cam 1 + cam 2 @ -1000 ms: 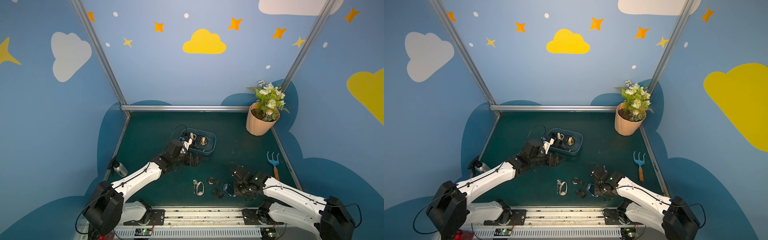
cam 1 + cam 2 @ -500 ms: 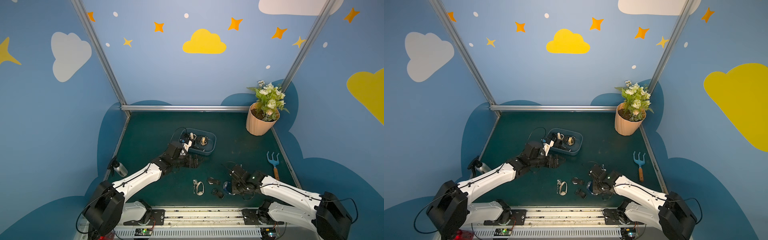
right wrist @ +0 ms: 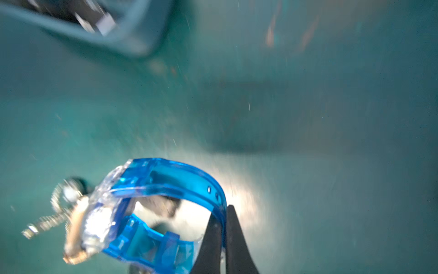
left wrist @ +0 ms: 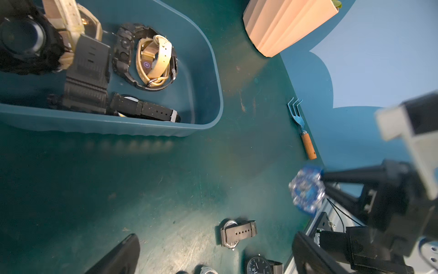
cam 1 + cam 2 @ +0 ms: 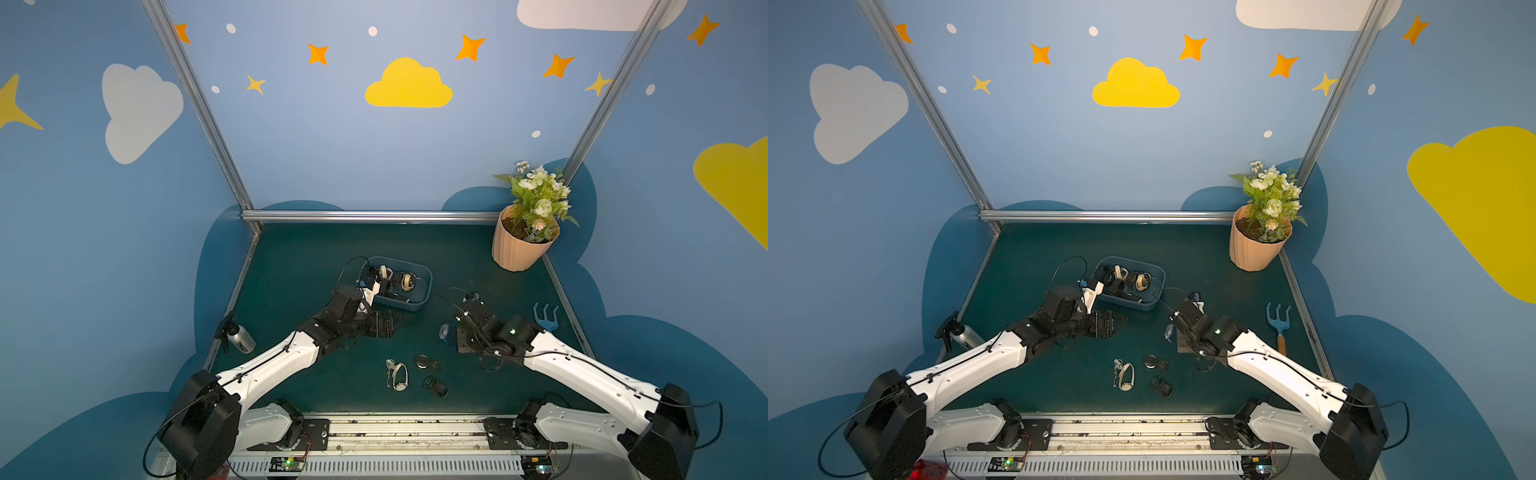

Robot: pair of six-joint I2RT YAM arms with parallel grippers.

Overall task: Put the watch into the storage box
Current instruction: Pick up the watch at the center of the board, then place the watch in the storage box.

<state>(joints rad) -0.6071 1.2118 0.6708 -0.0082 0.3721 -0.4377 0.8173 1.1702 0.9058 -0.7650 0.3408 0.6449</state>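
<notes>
My right gripper carries the strap outward over the storage box's end toward the flowerpot next and releases it, as that end is still free of watches.
My right gripper (image 3: 222, 218) is shut on the strap of a translucent blue watch (image 3: 166, 189). It holds the watch above the green mat, right of the storage box (image 5: 424, 291), and the wrist view is blurred. In both top views the blue watch (image 5: 444, 333) (image 5: 1169, 332) shows at the tip of the right arm. The blue-grey storage box (image 4: 213, 71) has several watches in it. My left gripper (image 5: 384, 324) (image 4: 214, 234) is open and empty, low over the mat in front of the box.
Four loose watches lie on the mat near the front: a silver one, a pale-strapped one (image 5: 397, 376) and two black ones (image 5: 426, 362) (image 5: 435, 386). A peach flowerpot (image 5: 521, 245) stands at the back right. A blue hand rake (image 5: 545, 318) lies by the right edge, a spray bottle (image 5: 241, 338) by the left edge.
My right gripper has shut on the blue watch and carried it up and away from the front edge, toward the box. The left arm has barely moved.
</notes>
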